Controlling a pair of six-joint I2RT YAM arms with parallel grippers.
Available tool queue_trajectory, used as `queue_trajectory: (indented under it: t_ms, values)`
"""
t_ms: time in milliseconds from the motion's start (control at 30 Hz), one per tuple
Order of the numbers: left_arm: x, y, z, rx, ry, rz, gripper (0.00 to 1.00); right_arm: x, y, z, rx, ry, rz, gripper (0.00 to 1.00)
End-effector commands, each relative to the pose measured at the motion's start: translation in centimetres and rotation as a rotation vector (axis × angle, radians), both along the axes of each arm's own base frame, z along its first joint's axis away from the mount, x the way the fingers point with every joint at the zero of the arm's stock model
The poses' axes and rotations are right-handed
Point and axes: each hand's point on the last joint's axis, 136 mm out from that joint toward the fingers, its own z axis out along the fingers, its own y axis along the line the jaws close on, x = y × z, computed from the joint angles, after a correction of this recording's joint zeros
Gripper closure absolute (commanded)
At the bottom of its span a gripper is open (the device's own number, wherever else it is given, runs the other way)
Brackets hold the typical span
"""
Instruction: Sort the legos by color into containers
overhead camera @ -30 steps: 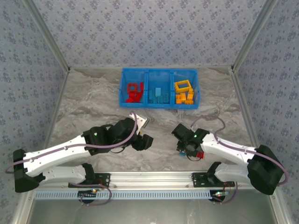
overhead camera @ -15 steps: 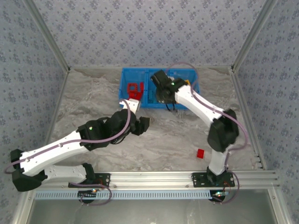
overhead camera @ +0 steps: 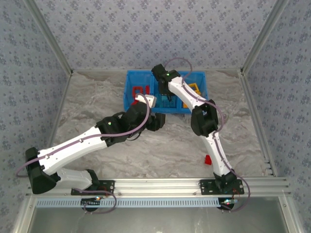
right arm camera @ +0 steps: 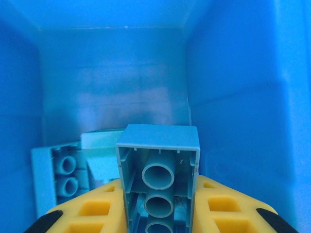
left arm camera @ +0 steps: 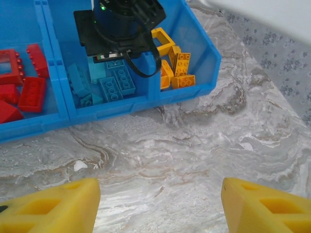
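Note:
The held brick has the same color as the light blue bricks in the middle section of the tray. My right gripper should go down toward those bricks next and let go of the held one.
The bright blue tray [overhead camera: 128, 92] stands at the back of the table with three compartments. Red bricks [left arm camera: 25, 88] lie in its left one, light blue bricks [left arm camera: 112, 85] in the middle, yellow bricks [left arm camera: 178, 69] on the right. My right gripper [overhead camera: 168, 99] reaches down into the middle compartment, shut on a light blue brick [right arm camera: 158, 171] held underside up above other light blue bricks [right arm camera: 59, 175]. My left gripper [left arm camera: 160, 208] hangs open over bare marble just in front of the tray [left arm camera: 121, 109], nothing between its yellow fingers [left arm camera: 53, 206]. One red brick [overhead camera: 208, 159] lies on the table near the right arm's base.
The right arm [overhead camera: 204, 119] stretches from its base up across the table's right half, over the tray's front wall. The left arm [overhead camera: 87, 143] lies diagonally across the left half. Patterned walls close in the table on three sides.
The right arm swung from the table's front, beside the red brick, up to the tray's middle compartment carrying the light blue brick. The left gripper moved forward toward the tray.

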Motion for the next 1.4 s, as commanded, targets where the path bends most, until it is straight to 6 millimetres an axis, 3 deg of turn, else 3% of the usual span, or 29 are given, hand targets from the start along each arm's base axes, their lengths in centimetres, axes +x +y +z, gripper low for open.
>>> queue_trajectory:
  t_ms: [0,233,400,533,700,933,1033,1100,1367]
  values:
    - [0.0,-0.6,2.0,-0.055,-0.023,-0.021,0.33,1.0,-0.7,-0.2,-0.028,-0.009,0.002,0.78]
    - [-0.1,-0.5,1.4,-0.05,-0.007,-0.024,0.33,1.5,-0.8,-1.9,0.009,0.019,-0.01,0.63]
    - [-0.2,-0.5,1.4,-0.048,-0.002,-0.028,0.33,1.8,-0.2,-0.4,0.029,-0.009,0.013,0.52]
    - [-0.3,-0.5,1.3,-0.05,0.007,-0.03,0.33,1.9,0.4,2.8,0.054,-0.068,0.031,0.47]
    - [-0.6,-0.3,0.9,-0.051,0.022,-0.03,0.35,1.7,0.8,6.7,0.083,-0.142,0.042,0.5]
    - [-1.5,-0.6,-0.8,-0.048,0.074,-0.06,0.36,-0.7,-1.3,12.6,0.093,-0.225,0.016,0.53]
    - [-2.4,-1.9,-2.4,-0.034,0.128,-0.128,0.36,-3.7,-3.2,15.7,0.105,-0.255,-0.005,0.53]
    - [-3.2,-3.3,-4.1,-0.01,0.173,-0.183,0.36,-6.9,-4.8,16.7,0.121,-0.244,-0.018,0.52]
    - [-7.3,-11.9,-10.6,0.1,0.332,-0.398,0.29,-21.8,-12.4,17.2,0.2,-0.167,-0.08,0.48]
